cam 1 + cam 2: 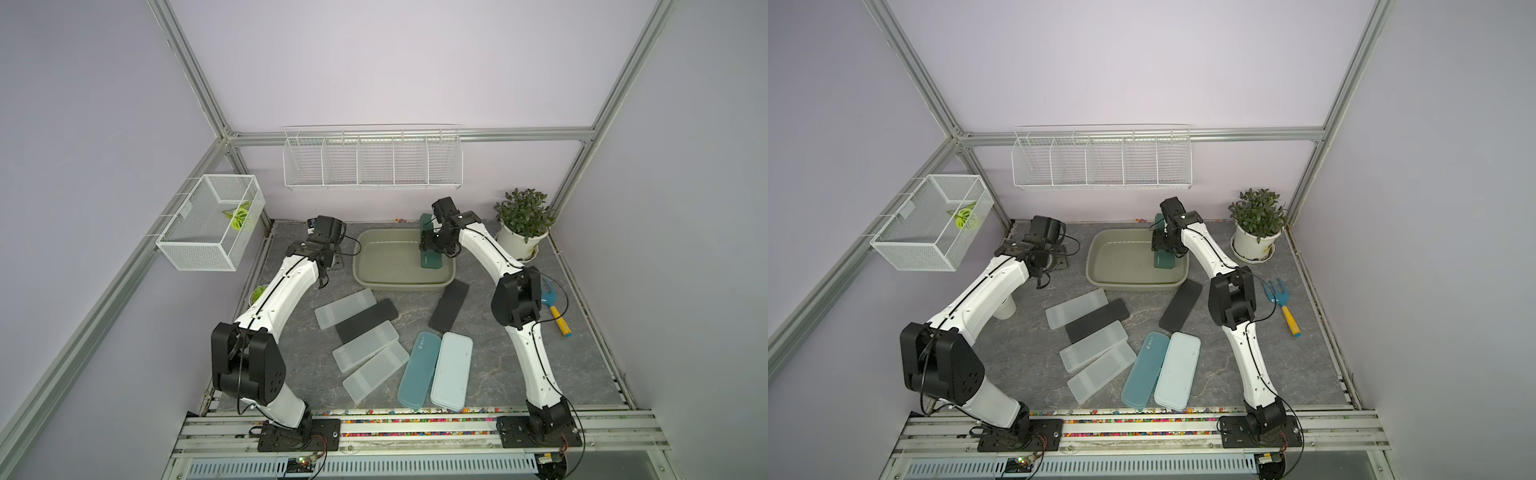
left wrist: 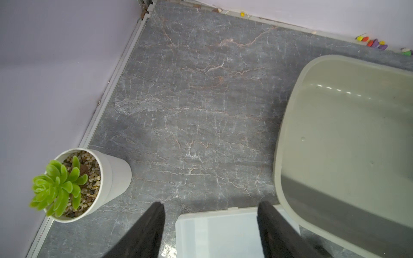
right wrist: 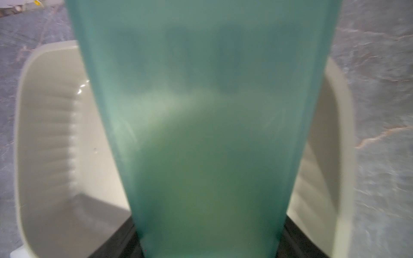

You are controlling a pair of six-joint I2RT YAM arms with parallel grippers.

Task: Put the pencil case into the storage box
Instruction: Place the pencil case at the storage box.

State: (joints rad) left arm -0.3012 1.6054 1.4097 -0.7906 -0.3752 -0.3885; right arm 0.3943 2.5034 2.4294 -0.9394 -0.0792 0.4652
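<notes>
My right gripper should next go down toward the bottom of the box and ease back, because the far end of the case sticks out over the box's back rim. Then it should let go of the case.
The olive-grey storage box (image 1: 374, 266) (image 1: 1121, 266) stands at the back middle of the table. My right gripper (image 1: 434, 245) (image 3: 207, 245) is shut on a dark teal pencil case (image 1: 430, 261) (image 1: 1163, 261) (image 3: 201, 111) over the box's right side. The case is tilted, its near end low inside the box and its far end above the back rim. My left gripper (image 1: 326, 274) (image 2: 211, 207) hangs open just left of the box (image 2: 335, 134), above the end of a frosted pencil case (image 2: 219, 232) lying on the table.
Several more pencil cases lie in front of the box: frosted (image 1: 365, 345), black (image 1: 449, 305), teal (image 1: 419, 370) and light blue (image 1: 452, 370). A potted plant (image 1: 523, 226) and a garden fork (image 1: 555, 311) are at the right. A small succulent pot (image 2: 93, 185) stands by the left wall.
</notes>
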